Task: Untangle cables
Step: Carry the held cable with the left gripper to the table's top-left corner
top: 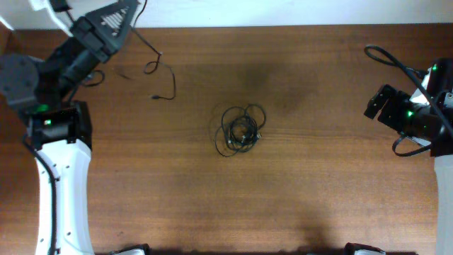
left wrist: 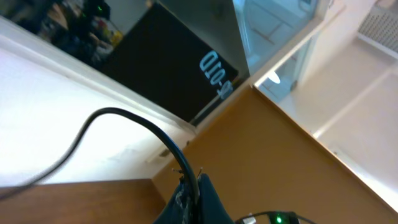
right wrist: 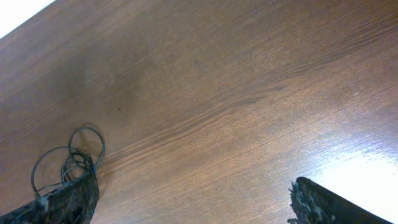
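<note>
The thin cable will be let go next: my left gripper will lower to the bare table by the table's far edge [top: 126, 51] [left wrist: 99, 200] below, clear of the bundle, tip its fingers down and release it.
A small knotted bundle of thin black cables [top: 241, 129] lies on the wooden table [top: 318, 184] at its middle. One separate cable [top: 161, 76] trails in loose curves from the back left corner to a small plug end. My left gripper [top: 126, 13] is raised at that corner. In the left wrist view the left gripper [left wrist: 190, 179] is shut on a thin black cable [left wrist: 118, 114] that arcs away to the left. My right gripper [top: 374, 105] hovers at the right edge, far from the bundle. Its fingers [right wrist: 69, 200] stand wide open with bare table between them, and the bundle [right wrist: 69, 157] shows beyond the left finger.
The white left arm [top: 64, 191] stands along the left edge. A thicker black robot cable [top: 386, 57] loops at the back right by the right arm. A white wall strip [top: 283, 10] borders the table's far edge. A dark panel [left wrist: 168, 68] stands in the left wrist view's background.
</note>
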Robot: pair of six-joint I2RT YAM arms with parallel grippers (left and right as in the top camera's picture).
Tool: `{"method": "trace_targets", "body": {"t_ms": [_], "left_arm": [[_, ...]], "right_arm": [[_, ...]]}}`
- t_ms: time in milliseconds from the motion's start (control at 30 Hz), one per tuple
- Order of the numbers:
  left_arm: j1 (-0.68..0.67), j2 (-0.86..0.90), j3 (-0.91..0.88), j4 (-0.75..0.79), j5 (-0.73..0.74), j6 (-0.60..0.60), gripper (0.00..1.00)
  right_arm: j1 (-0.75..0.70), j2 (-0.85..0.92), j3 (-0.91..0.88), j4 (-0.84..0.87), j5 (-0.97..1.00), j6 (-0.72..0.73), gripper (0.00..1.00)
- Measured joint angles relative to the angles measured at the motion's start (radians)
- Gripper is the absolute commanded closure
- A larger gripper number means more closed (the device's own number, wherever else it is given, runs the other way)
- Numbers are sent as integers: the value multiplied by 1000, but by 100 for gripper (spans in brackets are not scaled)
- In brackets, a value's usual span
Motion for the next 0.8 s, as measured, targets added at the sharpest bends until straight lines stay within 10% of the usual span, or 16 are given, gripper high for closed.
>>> {"method": "trace_targets", "body": {"t_ms": [467, 800], "left_arm": [[69, 66, 62, -537, -200, 397, 99], [69, 498, 892, -1332, -425, 807, 95]], "right_arm": [[0, 38, 0, 0, -18, 0, 1], [0, 150, 0, 2, -60, 0, 1]]}}
